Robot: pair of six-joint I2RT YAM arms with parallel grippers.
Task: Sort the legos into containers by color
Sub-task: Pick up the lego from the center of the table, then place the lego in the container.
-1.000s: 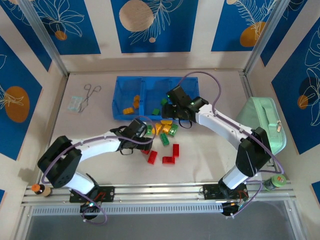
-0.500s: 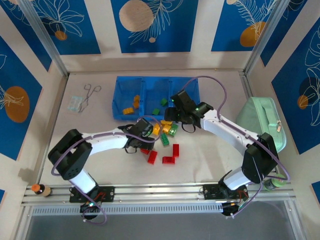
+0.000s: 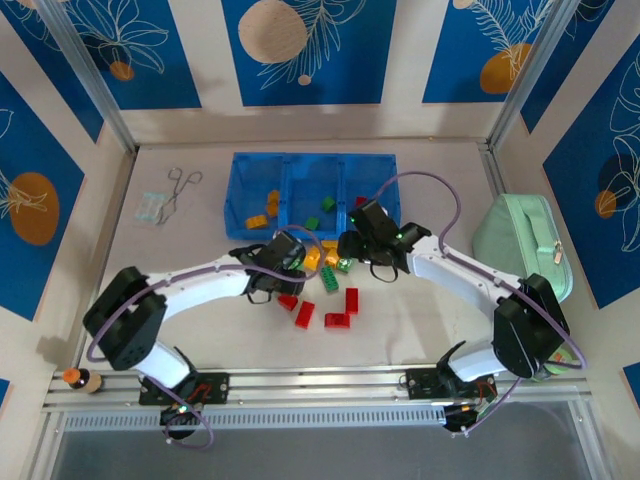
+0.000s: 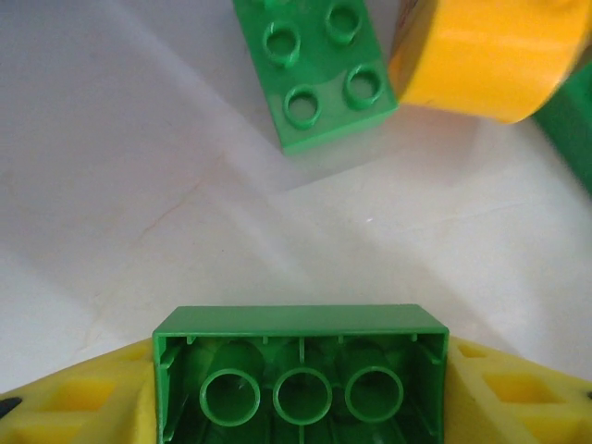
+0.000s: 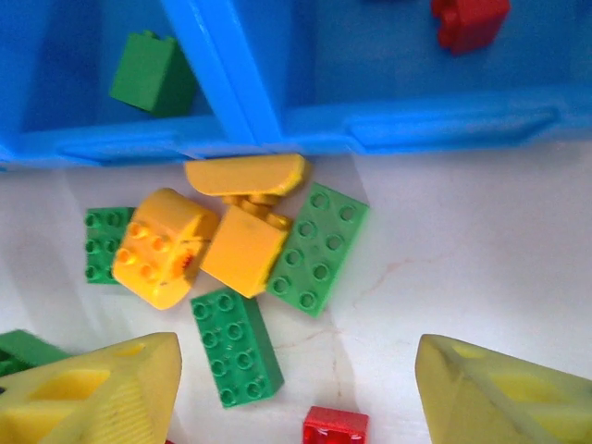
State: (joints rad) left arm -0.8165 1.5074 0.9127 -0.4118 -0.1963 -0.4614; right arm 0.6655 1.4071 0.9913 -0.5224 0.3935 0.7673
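Note:
The green lego in the left gripper needs to be lifted next and carried outward over the tray's middle section (image 3: 311,200), where green legos lie, and then released.
The blue tray (image 3: 310,232) has three compartments: orange legos on the left, green in the middle, red on the right. Loose green and yellow legos (image 3: 330,262) lie piled just in front of it, with red ones (image 3: 337,320) nearer me. My left gripper (image 4: 301,388) is shut on a green lego (image 4: 301,370), hollow underside toward the camera, low over the table beside another green brick (image 4: 319,69). My right gripper (image 5: 296,370) hangs open over the pile, above a green brick (image 5: 236,347) and a red one (image 5: 335,427), with nothing between its fingers.
A mint-green zippered case (image 3: 525,240) lies at the right edge. Forceps (image 3: 180,185) and a small packet (image 3: 152,207) sit at the far left. The tray's front wall (image 5: 416,125) stands just beyond the pile.
My left gripper slid right into the pile and closed round a green lego. My right gripper came back from over the tray and lowered toward the pile.

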